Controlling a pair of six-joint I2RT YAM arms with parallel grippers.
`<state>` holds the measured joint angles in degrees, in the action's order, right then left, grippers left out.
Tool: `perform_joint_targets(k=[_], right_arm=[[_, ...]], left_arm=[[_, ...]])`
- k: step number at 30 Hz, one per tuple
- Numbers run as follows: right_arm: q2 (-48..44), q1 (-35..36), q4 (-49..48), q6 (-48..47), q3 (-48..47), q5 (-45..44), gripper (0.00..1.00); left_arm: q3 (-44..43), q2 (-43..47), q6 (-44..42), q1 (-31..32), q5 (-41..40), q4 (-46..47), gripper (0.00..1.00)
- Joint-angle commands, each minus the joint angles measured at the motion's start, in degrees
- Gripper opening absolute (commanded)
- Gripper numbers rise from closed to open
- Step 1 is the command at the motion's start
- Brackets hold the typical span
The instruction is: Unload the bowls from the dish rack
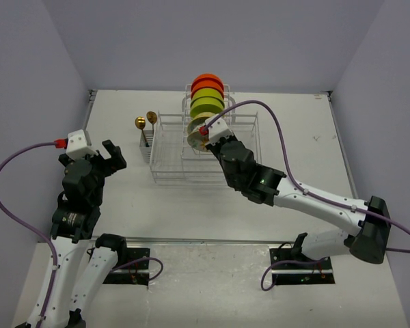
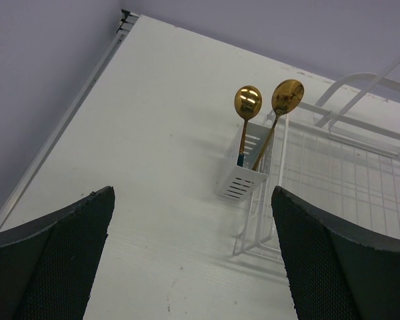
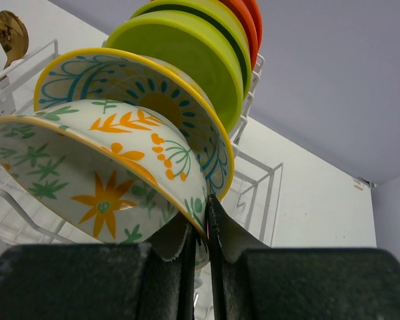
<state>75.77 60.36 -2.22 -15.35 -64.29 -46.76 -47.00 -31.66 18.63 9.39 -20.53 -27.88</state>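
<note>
My right gripper lifts over the rack's side and comes down next, freeing the patterned bowl, since bare table lies below, to its right in the top view.
The white wire dish rack [image 1: 169, 162] stands at mid-table with bowls on edge in a row: orange-red ones [image 1: 207, 82] at the back, lime-green ones [image 1: 206, 104], then pale patterned ones [image 1: 195, 134] nearest. My right gripper [image 3: 207, 227] is shut on the lower rim of the nearest patterned bowl [image 3: 100, 180], one finger inside the rim and one outside. Behind it stand a second patterned bowl [image 3: 143, 87], green bowls [image 3: 180, 53] and orange-red bowls [image 3: 248, 20]. My left gripper [image 1: 113, 156] hangs open left of the rack, holding nothing.
Two gold spoons [image 2: 247, 103] stand in a white cutlery holder [image 2: 243, 175] on the rack's left end [image 2: 347, 167]. Bare tabletop [image 2: 153, 167] lies under the left gripper. Upright rack wires [image 3: 263, 193] stand to the right of the held bowl.
</note>
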Motion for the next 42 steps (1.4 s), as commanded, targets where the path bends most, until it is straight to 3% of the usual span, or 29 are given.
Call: perform_joint_targets(k=[1,12,27,33,36,39,40,42], right_arm=[[-4.0,0.3,-5.5,-0.3,0.8,-0.6,0.00],[-7.6,0.3,-7.6,-0.2,2.5,0.3,0.00],[-15.1,0.3,1.0,7.6,2.4,7.8,0.00],[-21.0,-0.8,9.9,14.6,0.9,10.6,0.00],[-22.4,-6.6,18.7,25.1,-4.1,14.4,0.00],[-23.2,-28.2,26.0,32.3,-5.8,27.7,0.00],[-23.2,-32.4,27.6,33.4,-5.6,33.4,0.00],[-22.7,-42.2,29.5,35.5,-5.6,36.5,0.00]], left_arm=[[0.2,-0.2,-0.9,-0.6,0.6,2.3,1.00],[0.2,-0.2,-1.0,-0.6,1.1,2.3,1.00],[0.4,-0.3,-1.1,-0.6,1.6,2.5,1.00],[0.4,-0.3,-1.1,-0.6,1.7,2.6,1.00],[0.4,-0.4,-1.2,-0.6,1.9,2.5,1.00],[0.3,-0.5,-1.2,-0.6,2.0,2.4,1.00],[0.3,-0.4,-1.2,-0.6,2.0,2.3,1.00],[0.2,-0.3,-1.2,-0.6,1.8,2.4,1.00]])
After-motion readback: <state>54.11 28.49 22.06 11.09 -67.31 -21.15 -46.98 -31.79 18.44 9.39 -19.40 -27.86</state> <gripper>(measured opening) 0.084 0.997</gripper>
